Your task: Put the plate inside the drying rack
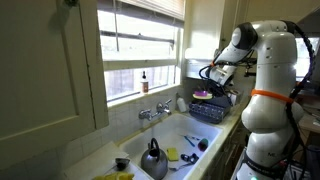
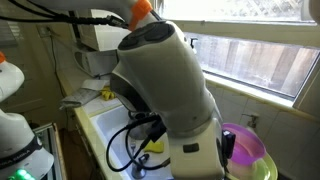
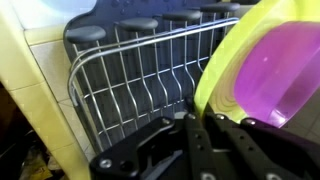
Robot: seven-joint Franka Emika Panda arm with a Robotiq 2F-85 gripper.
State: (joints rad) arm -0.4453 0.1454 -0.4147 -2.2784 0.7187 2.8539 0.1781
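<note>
The tilted plate still hangs above the wires. My gripper should next lower it down into the wire drying rack (image 1: 207,111) below and let go of the plate's rim there.
The plate (image 3: 268,72) is yellow-green with a pink bowl on it and fills the right side of the wrist view. My gripper (image 3: 200,118) is shut on its rim and holds it tilted. The drying rack (image 3: 130,75), dark bluish-grey with metal wires, lies right behind and below the plate. In an exterior view the gripper (image 1: 213,82) holds the plate (image 1: 203,95) just above the rack (image 1: 210,111) on the counter right of the sink. In an exterior view the plate (image 2: 247,150) shows beside the arm, which hides the rack.
A white sink (image 1: 180,135) holds a metal kettle (image 1: 153,160) and a yellow sponge (image 1: 171,154). A faucet (image 1: 152,113) stands at the back. A bottle (image 1: 144,83) stands on the window sill. The tiled wall (image 3: 45,90) is close to the rack.
</note>
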